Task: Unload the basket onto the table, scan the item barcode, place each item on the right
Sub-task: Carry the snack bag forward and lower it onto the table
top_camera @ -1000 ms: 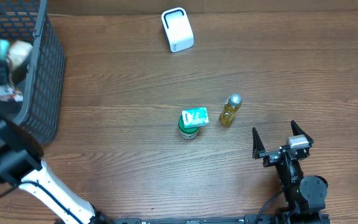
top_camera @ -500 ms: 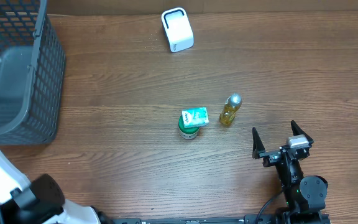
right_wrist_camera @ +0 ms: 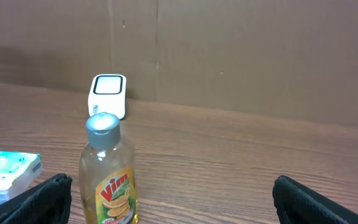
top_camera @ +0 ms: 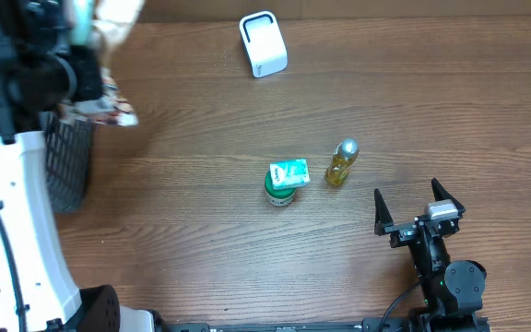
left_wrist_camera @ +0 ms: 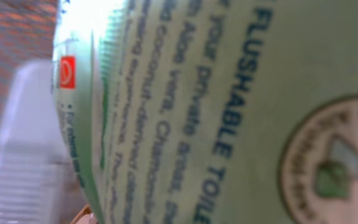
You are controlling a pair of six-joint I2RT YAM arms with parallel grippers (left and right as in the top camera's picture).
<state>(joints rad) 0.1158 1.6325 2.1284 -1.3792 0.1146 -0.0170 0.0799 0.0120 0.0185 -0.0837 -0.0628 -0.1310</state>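
The left gripper moves from beside the mesh basket toward the green tin next, then lowers between them, where bare table [top_camera: 179,184] leaves room for the pack.
A pale green pack of flushable wipes [left_wrist_camera: 229,93] fills the left wrist view, pressed close to the camera and hiding the fingers. In the overhead view my left gripper [top_camera: 74,72] hangs high over the table's back left corner, shut on this pack, which shows only as a blur beside it. The white scanner [top_camera: 263,43] stands at the back centre, also seen as the scanner [right_wrist_camera: 107,93] in the right wrist view. My right gripper [top_camera: 416,214] rests open at the front right, nothing between its fingers.
A yellow Vim bottle [top_camera: 342,162] stands mid-table, just ahead of the right gripper [right_wrist_camera: 173,199], left of its centre. A green tin with a small box on top [top_camera: 287,182] stands left of the bottle. A dark mesh basket [top_camera: 67,171] sits at the left edge, mostly under the left arm.
The left arm has risen out of the basket and swung up and right, bringing the pack with it. The right arm has not moved.
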